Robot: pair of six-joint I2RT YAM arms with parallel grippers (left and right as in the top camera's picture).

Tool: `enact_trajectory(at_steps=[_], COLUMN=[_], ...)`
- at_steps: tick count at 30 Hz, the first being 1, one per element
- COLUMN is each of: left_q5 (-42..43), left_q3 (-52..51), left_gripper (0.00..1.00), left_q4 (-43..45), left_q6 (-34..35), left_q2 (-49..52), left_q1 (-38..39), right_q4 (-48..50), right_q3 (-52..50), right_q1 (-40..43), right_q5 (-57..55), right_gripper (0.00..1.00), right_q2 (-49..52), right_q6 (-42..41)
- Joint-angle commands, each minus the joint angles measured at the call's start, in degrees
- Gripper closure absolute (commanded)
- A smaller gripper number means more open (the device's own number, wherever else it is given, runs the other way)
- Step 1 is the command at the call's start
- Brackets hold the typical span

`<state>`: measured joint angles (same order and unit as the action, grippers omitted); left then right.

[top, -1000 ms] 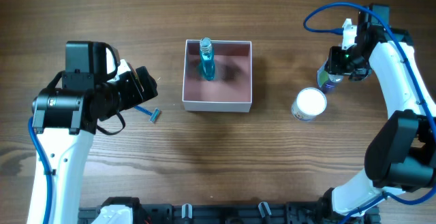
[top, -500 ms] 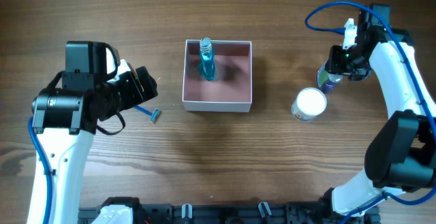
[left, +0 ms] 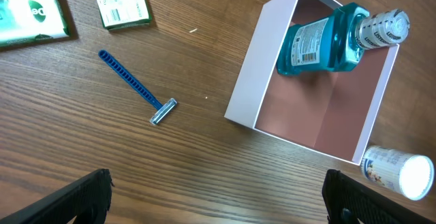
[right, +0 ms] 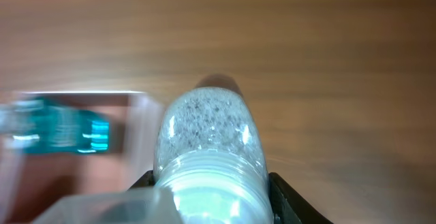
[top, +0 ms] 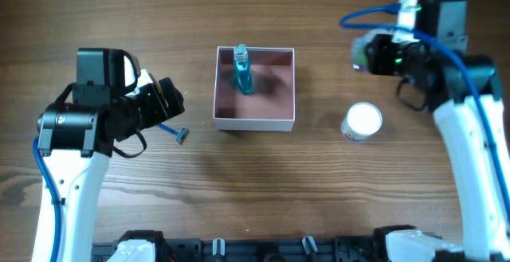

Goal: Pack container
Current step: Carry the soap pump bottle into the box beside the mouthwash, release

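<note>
My right gripper moves toward the container [top: 254,123] next and down beside the mouthwash bottle to release the soap pump bottle in the container's far corner [top: 274,71], because that spot stands empty.
The container [top: 254,123], a square box with white walls and a pink inside, sits mid-table with a blue mouthwash bottle [top: 241,72] in its far left corner. In the left wrist view the container [left: 255,67] and bottle [left: 323,40] are at upper right. My left gripper [top: 170,98] is open and empty [left: 218,214], left of the box and above a blue razor [left: 136,88]. My right gripper [top: 371,55] is shut on a clear speckled soap pump bottle, held in the air right of the box. The container [right: 139,132] is blurred at left in the right wrist view.
A small round white-lidded jar [top: 362,121] stands right of the box and shows in the left wrist view [left: 398,173]. The razor [top: 173,130] lies left of the box. Two green and white packets [left: 30,9] [left: 120,1] lie beyond the razor.
My right gripper has lifted the speckled soap pump bottle from beside the white-lidded jar and swung it up and left toward the box. The left arm has not moved.
</note>
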<state>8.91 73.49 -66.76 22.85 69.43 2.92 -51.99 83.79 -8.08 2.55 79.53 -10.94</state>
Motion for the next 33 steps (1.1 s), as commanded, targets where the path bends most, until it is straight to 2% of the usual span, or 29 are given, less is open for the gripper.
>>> enact_trajectory(at_steps=[1, 6, 10, 12, 19, 26, 33], left_q5=[0.3, 0.3, 0.3, 0.2, 0.2, 0.3, 0.3], left_q3=[1.1, 1.1, 1.1, 1.1, 1.1, 1.1, 1.1], left_gripper=[0.0, 0.0, 0.0, 0.0, 0.0, 0.0, 0.0], left_q4=[0.3, 0.5, 0.5, 0.5, 0.6, 0.5, 0.5], left_q6=[-0.1, -0.1, -0.1, -0.1, -0.1, -0.1, -0.1], left_q2=[0.0, 0.0, 0.0, 0.0, 0.0, 0.0, 0.0], left_q1=[0.2, 0.2, 0.2, 0.2, 0.2, 0.2, 0.2], right_q4=[3.4, 9.3, 11.9, 11.9, 12.8, 16.9, 17.2], right_q3=[1.7, 1.7, 1.7, 1.7, 1.7, 1.7, 1.7], right_q1=[-9.1, -18.9, -23.6, -24.2, -24.2, -24.2, -24.2], right_q5=[-2.5, -6.4, -11.7, -12.9, -13.2, -15.2, -17.4], right_gripper=[0.96, 0.96, 0.96, 0.96, 0.96, 0.96, 0.96], right_q2=[-0.9, 4.1, 10.5, 14.5, 20.7, 24.7, 27.9], right_q6=[-13.1, -16.4, -17.9, -21.0, -21.8, -22.5, -26.8])
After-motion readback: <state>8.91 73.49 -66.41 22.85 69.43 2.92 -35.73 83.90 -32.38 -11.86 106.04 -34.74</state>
